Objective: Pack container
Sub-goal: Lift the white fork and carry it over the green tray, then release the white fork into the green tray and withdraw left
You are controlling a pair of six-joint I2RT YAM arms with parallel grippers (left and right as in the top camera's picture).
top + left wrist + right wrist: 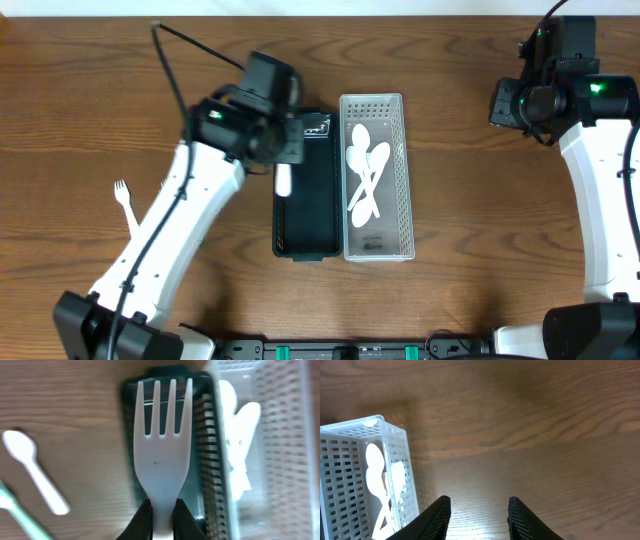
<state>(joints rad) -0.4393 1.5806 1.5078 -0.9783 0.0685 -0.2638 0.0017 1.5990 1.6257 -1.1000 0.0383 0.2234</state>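
My left gripper lowers the fork in next as it shifts toward the white basket.
My left gripper (284,150) is shut on the handle of a white plastic fork (284,181) and holds it over the left side of the black basket (316,205). In the left wrist view the fork (164,445) points tines forward from the jaws (162,516) above the black basket (209,465). The white perforated basket (372,101) stands right next to it and holds several white spoons (364,176). My right gripper (528,104) is open and empty at the far right; in its own view the jaws (477,510) hover over bare table beside the white basket (347,455).
A loose white fork (124,194) lies on the table left of my left arm. The left wrist view shows a white spoon (36,476) on the table left of the black basket and a pale green utensil handle (15,510) at the bottom left.
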